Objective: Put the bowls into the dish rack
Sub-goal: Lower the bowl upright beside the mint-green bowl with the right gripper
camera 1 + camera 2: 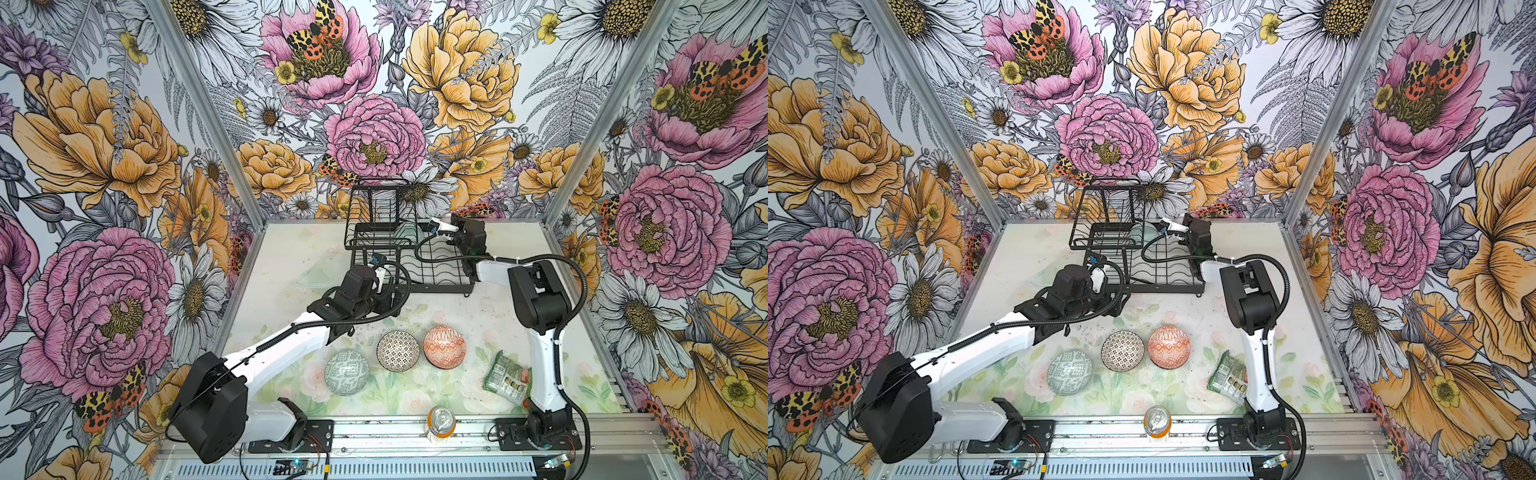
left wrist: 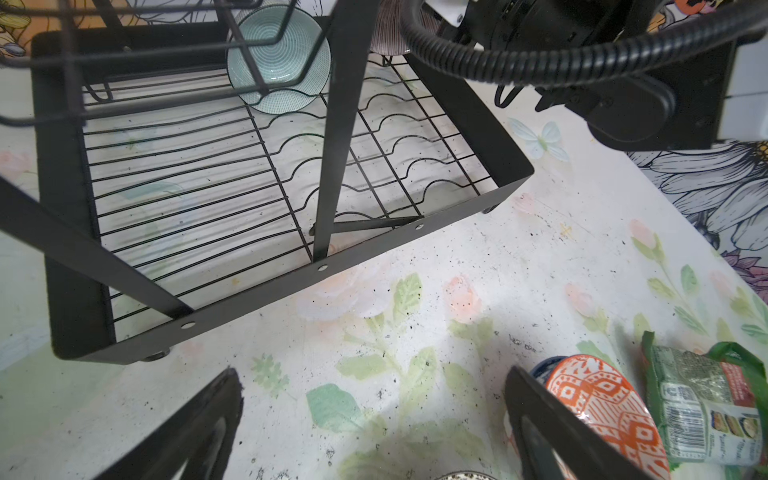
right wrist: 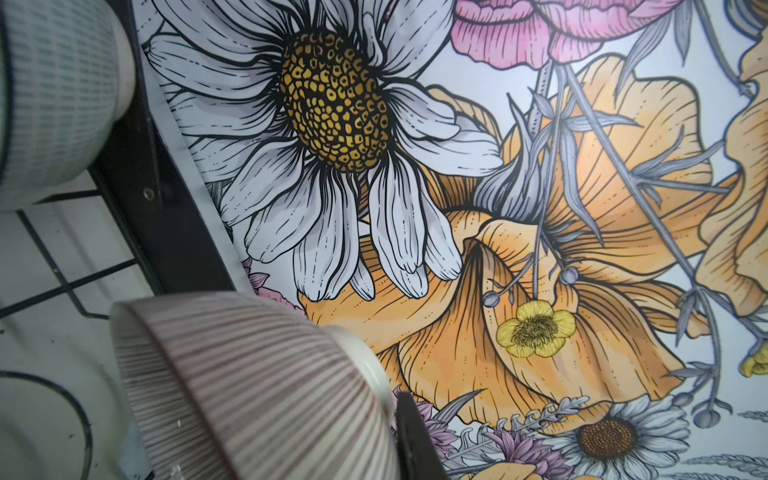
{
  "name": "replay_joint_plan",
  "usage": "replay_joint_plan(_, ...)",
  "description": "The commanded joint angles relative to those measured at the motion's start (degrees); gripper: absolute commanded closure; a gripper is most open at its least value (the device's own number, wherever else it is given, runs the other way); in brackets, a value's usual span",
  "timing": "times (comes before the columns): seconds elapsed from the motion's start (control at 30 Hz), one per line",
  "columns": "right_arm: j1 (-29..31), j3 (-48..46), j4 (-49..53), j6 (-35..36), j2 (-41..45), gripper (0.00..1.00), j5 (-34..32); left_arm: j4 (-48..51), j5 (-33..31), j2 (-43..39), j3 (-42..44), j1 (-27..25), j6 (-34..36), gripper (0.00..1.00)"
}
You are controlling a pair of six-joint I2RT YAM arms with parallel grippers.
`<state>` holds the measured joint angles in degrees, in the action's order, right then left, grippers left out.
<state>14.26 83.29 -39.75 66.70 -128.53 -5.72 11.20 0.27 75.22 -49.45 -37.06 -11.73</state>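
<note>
The right gripper lowers the pink-striped bowl (image 3: 249, 395) into the rack's far slots beside the teal bowl next and releases it, since those slots stand empty.
The black wire dish rack (image 1: 432, 274) (image 1: 1167, 270) stands at the back middle in both top views. A pale teal bowl (image 2: 278, 62) (image 3: 54, 104) stands on edge in its far slots. My right gripper (image 1: 433, 230) (image 1: 1165, 226) is shut on the pink-striped bowl (image 3: 249, 395), holding it over the rack's back right part, beside the teal bowl; one finger (image 3: 415, 440) presses its foot. My left gripper (image 1: 378, 268) (image 2: 374, 415) hangs open and empty at the rack's front left corner. Maze (image 1: 346, 372), lattice (image 1: 397, 350) and orange-white (image 1: 444, 346) (image 2: 602, 403) bowls sit on the table in front.
A green snack packet (image 1: 508, 376) (image 2: 698, 403) lies beside the right arm's base. A drink can (image 1: 441, 422) stands at the front edge. The rack's upper tier (image 1: 374, 208) rises on its left side. Flowered walls close in the table on three sides.
</note>
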Motion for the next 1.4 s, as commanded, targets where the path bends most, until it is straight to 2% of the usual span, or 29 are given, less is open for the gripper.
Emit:
replay_joint_plan(0.0, -0.20, 3.51, -6.57, 1.66, -1.15, 1.00, 0.45, 0.04, 1.86, 0.45, -1.08, 0.82, 1.20, 0.01)
replay_joint_plan(0.27, 0.66, 4.80, -9.31, 1.27, -5.18, 1.00, -0.33, 1.38, 2.26, 0.11, -1.59, 2.07, 1.34, 0.01)
replay_joint_plan(1.37, 1.47, 1.13, -8.67, 0.21, -7.55, 1.00, 1.17, 2.07, 1.62, -1.38, -1.06, 2.96, 1.44, 0.01)
